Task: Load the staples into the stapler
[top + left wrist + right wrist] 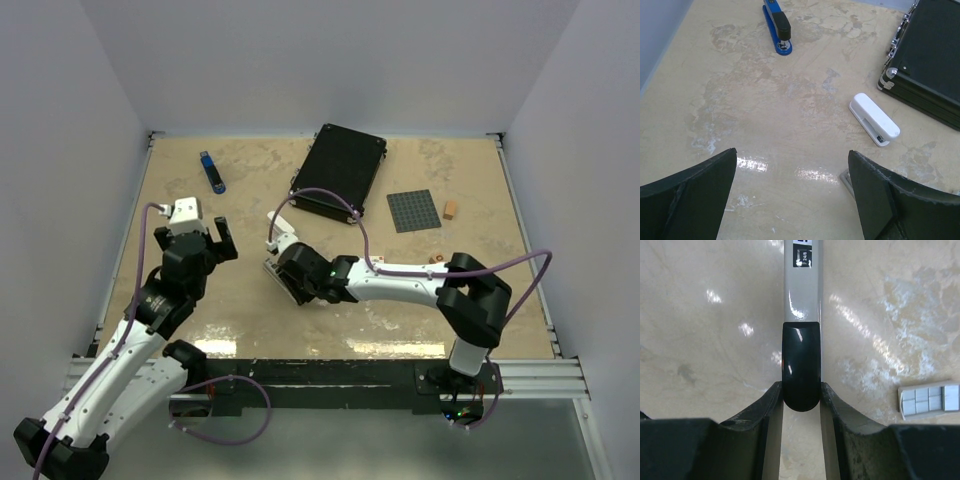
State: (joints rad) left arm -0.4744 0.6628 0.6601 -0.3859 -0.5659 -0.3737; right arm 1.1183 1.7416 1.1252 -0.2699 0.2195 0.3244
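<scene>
My right gripper will move the grey stapler outward to the bare tabletop beside the white stapler and let go of it there.
My right gripper is shut on the black rounded end of a long grey stapler with a "24/6" label, lying on the table. In the top view this gripper is left of centre. A tiny white box with a red mark, the staples, lies beside the right forearm. My left gripper hovers open and empty above the table, its jaws wide apart. A white stapler lies ahead of it to the right, and a blue and black stapler farther off.
A black case lies at the back centre, with the white stapler near its front corner and the blue stapler at the back left. A grey baseplate and an orange cube lie to the right. A small grey ribbed piece lies right of my right gripper.
</scene>
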